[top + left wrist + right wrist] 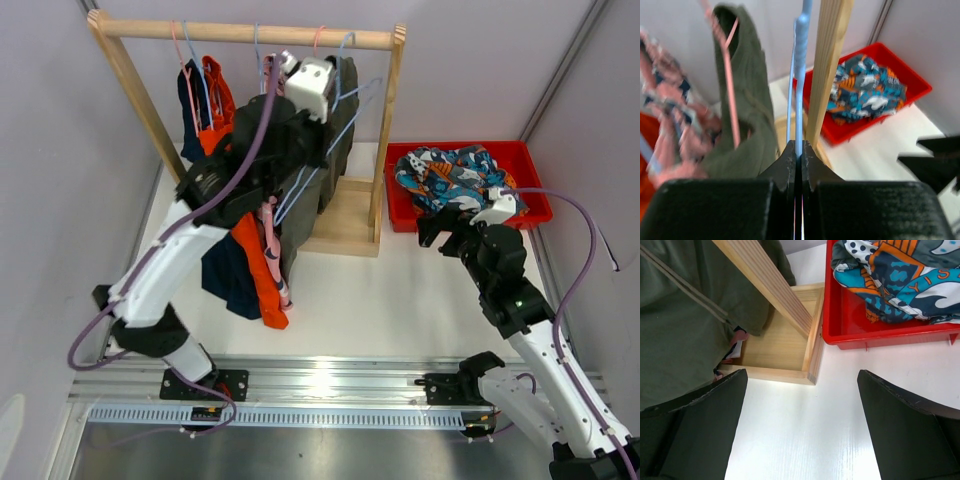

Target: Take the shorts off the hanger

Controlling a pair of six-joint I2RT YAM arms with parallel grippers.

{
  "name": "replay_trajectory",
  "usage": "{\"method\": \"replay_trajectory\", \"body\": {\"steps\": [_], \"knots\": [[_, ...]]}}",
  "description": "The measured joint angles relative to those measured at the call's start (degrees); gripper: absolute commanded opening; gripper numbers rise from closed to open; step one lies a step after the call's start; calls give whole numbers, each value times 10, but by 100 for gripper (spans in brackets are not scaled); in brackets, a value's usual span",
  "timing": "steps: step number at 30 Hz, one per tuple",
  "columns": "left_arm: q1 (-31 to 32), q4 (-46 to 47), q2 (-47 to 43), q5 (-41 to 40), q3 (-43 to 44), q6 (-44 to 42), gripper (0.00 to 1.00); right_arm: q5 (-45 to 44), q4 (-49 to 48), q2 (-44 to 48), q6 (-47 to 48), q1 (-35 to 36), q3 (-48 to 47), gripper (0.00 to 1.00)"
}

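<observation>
My left gripper moves the wire of the blue hanger outward and to the right in the top view next, toward the rack bar's post end, and releases it, since this hanger is bare.
My left gripper (799, 145) is shut on the wire of a bare blue hanger (800, 75) on the wooden rack (250, 34); in the top view it (328, 95) is high by the rail. Olive green shorts (747, 115) hang just left of it on a pink hanger. Pink printed shorts (670, 130) are blurred further left. Orange shorts (262, 265) and navy shorts (228, 272) hang under my left arm. The teal, orange and grey printed cloth lies in the red bin (530, 215). My right gripper (800, 377) is open and empty over the table.
The rack's wooden base (775, 355) and slanted post (765, 275) stand just ahead of my right gripper, with the red bin (880, 337) to their right. Another navy and orange cloth (200, 105) hangs at the rack's left end. Grey walls close in on both sides.
</observation>
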State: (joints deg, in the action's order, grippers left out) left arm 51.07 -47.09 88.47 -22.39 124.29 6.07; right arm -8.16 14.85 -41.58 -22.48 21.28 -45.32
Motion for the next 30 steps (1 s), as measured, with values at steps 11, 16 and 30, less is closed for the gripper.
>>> {"method": "replay_trajectory", "body": {"steps": [11, 16, 30], "knots": [[-56, 123, 184, -2, 143, 13, 0, -4, 25, 33, 0, 2, 29, 99], [-95, 132, 220, 30, 144, 46, 4, -4, 37, 48, 0, 6, 37, 99], [-97, 47, 117, 104, 51, 65, 71, -1, 36, 34, -3, 17, 52, 99]]}}
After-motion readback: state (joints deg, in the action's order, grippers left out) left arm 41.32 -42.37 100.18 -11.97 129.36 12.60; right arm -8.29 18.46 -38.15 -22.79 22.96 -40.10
